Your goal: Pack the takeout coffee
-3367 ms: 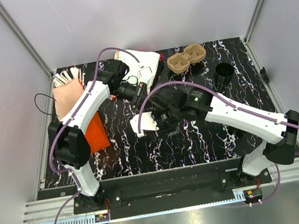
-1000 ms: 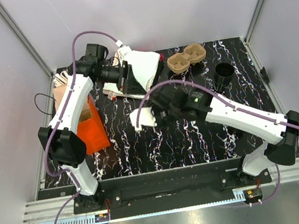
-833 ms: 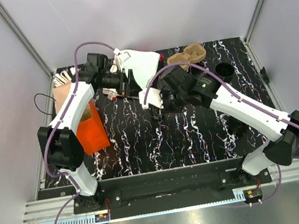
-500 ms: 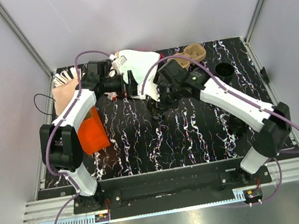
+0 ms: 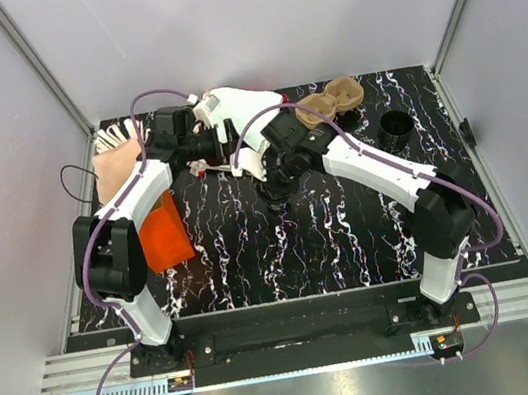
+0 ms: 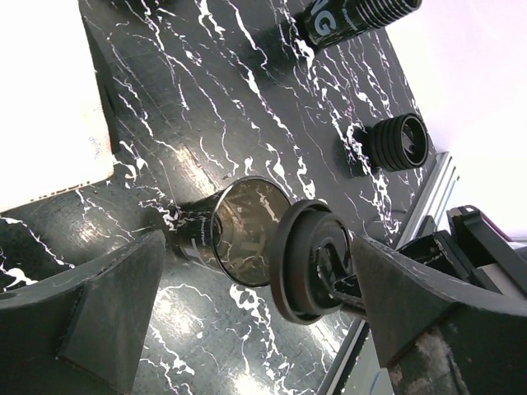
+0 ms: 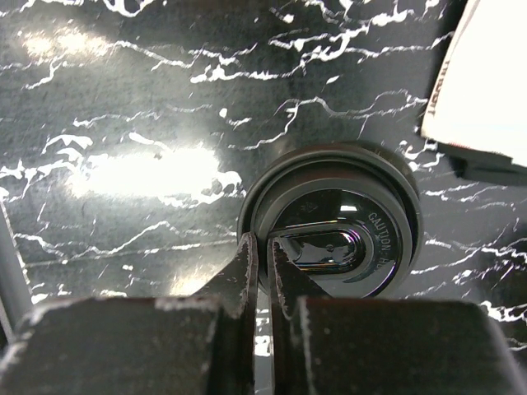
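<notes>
I will ease my right gripper over and down onto the cup's rim and then release the lid, because the lid is a little above the cup's opening.
The takeout coffee cup [image 6: 210, 234] is black with a glossy inside and an open mouth. It sits on the black marbled table [image 5: 332, 237], ahead of my left gripper [image 6: 255, 243]. That gripper is open wide and empty, and shows in the top view [image 5: 232, 147] beside the white bag [image 5: 249, 119]. My right gripper [image 7: 263, 247] is shut on the rim of a black lid [image 7: 346, 214]. It holds the lid [image 6: 309, 259] right at the cup's mouth, a little off to one side. From above, the right gripper [image 5: 269, 178] hides the cup.
A brown two-hollow cardboard tray [image 5: 329, 100] lies at the back, with another black cup [image 5: 396, 128] to its right. A pink cup of stirrers [image 5: 119, 161] and an orange box [image 5: 164, 236] sit on the left. A ribbed black round piece [image 6: 399, 141] rests on the table.
My right arm has swung from mid-table toward the back, carrying the lid to beside the white bag. The left gripper has moved and opened wide near the bag.
</notes>
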Controlling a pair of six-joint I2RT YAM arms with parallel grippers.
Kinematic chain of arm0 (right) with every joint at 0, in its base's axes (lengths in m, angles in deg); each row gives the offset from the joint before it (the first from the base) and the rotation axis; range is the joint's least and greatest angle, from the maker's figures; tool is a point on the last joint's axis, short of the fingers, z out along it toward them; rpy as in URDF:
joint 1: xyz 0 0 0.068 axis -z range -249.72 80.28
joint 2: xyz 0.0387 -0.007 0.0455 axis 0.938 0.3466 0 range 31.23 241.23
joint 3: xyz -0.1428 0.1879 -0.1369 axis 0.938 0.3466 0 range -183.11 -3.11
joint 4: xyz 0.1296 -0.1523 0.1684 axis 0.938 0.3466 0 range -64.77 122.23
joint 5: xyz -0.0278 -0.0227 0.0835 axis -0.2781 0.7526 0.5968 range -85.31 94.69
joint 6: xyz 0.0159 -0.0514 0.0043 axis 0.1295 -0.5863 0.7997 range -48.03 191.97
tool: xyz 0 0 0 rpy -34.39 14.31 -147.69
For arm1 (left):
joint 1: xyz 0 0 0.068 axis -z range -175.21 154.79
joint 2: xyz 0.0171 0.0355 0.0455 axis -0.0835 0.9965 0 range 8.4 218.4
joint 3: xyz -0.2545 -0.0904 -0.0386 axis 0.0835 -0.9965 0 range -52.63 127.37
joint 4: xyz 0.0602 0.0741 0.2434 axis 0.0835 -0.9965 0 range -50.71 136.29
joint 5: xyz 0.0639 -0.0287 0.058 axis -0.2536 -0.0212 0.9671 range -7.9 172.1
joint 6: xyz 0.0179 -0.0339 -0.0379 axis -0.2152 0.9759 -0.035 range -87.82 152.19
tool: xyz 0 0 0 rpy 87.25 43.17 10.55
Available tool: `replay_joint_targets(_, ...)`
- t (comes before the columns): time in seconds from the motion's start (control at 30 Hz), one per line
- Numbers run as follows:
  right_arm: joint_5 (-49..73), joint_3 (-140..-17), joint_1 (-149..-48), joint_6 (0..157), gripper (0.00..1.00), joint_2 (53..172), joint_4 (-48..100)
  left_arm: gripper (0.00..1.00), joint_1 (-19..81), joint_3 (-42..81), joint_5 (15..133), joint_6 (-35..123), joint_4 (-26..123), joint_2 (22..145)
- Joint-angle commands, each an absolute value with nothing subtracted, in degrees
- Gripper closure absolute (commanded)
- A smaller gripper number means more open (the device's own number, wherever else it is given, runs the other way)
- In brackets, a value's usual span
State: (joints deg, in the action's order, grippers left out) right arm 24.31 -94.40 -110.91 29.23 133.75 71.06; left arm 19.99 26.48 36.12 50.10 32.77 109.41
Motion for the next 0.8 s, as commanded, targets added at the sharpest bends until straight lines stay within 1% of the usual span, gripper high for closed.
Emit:
replay_joint_targets(0.0,26.57,-98.56,-109.45,29.96,1.00,135.73,68.65,0.01,19.64,25.86,38.06,50.03,35.39,110.44)
replay_joint_targets(0.3,28.77,-102.25,-107.78,29.70,1.00,139.52,71.11,0.06,19.64,24.45,39.82,49.24,34.60,110.53)
replay_joint_targets(0.6,28.68,-100.85,-107.51,29.26,1.00,139.34,72.08,0.15,19.64,24.89,40.44,47.04,32.05,111.23)
replay_joint_targets(0.77,28.86,-100.93,-107.42,29.43,1.00,140.31,72.08,0.16,19.73,24.63,40.88,46.95,31.88,111.94)
